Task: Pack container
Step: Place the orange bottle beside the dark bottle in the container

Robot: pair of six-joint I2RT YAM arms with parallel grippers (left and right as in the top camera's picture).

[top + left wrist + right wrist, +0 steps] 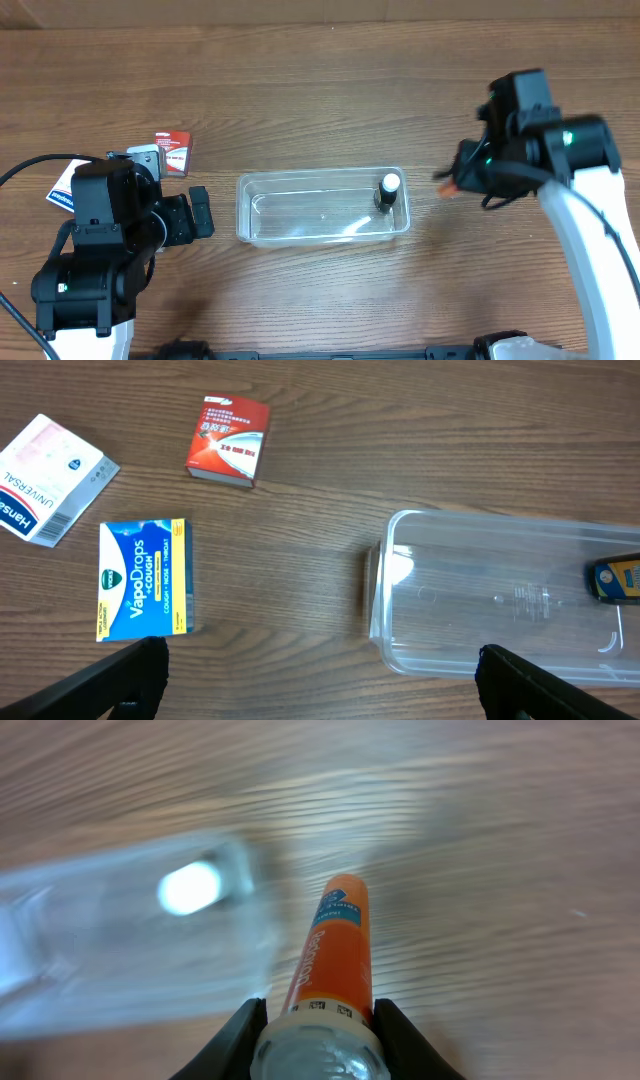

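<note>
My right gripper carries the orange tube point(332, 950) to the left in the overhead view next, then down into the container's near corner beside the bottle, which is free.
The clear plastic container point(320, 208) sits mid-table; a small dark bottle with a white cap point(388, 190) stands in its right end. It also shows in the left wrist view point(500, 600) and, blurred, in the right wrist view point(110, 940). My right gripper point(320, 1030) is shut on an orange tube point(332, 950) with a clear cap, held above the table just right of the container point(447, 185). My left gripper point(320, 680) is open and empty, left of the container, over bare wood.
A red box point(230, 440), a blue VapoDrops box point(143, 578) and a white Hansaplast box point(50, 478) lie on the table left of the container. The red box also shows in the overhead view point(173, 152).
</note>
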